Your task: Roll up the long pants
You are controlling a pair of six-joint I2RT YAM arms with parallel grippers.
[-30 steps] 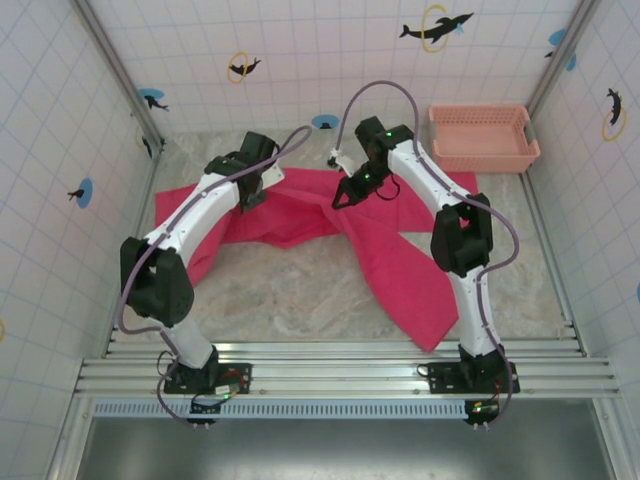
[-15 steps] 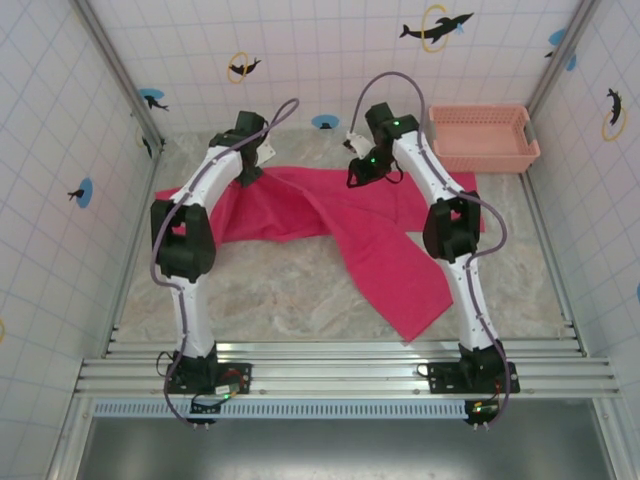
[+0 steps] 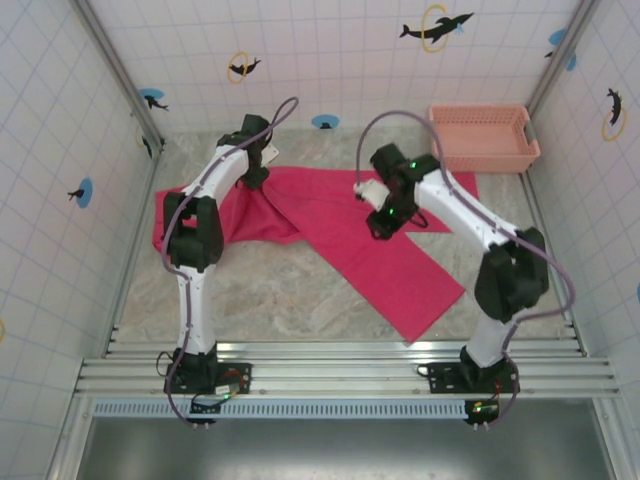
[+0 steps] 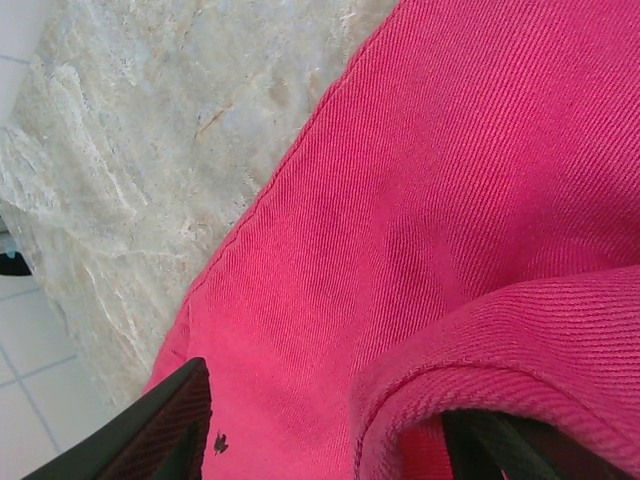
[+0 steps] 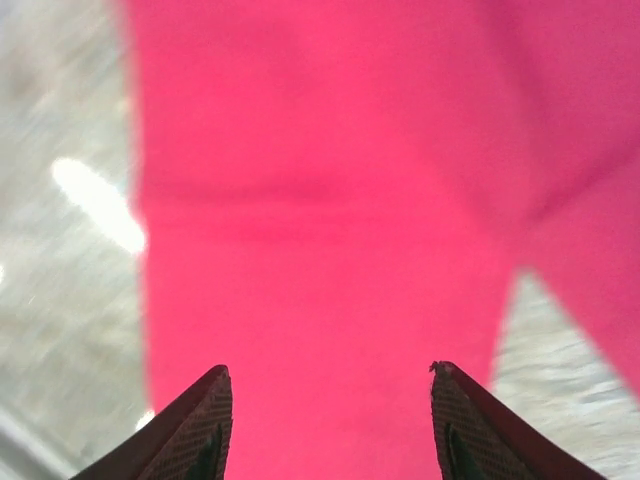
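I will next move my right gripper back toward the bar and down onto the middle of the pants' slanting leg. It will pinch a fold there, since that leg lies spread flat.
The long pants lie spread on the stone table, bright pink, one leg running left and the other slanting toward the near right. My left gripper is down on the far waist edge. In the left wrist view the left gripper is open, its fingers wide apart, and a fold of the pants drapes over the right finger. My right gripper hovers over the middle of the pants. In the blurred right wrist view the right gripper is open over the pants, with nothing between its fingers.
A salmon-pink plastic basket stands at the back right corner. Tiled walls close in the table on three sides. A metal rail runs along the near edge by the arm bases.
My right gripper has pulled back from the far waist edge to over the middle of the pants. The left arm has stretched out lower. The near leg has shifted right and lies flatter.
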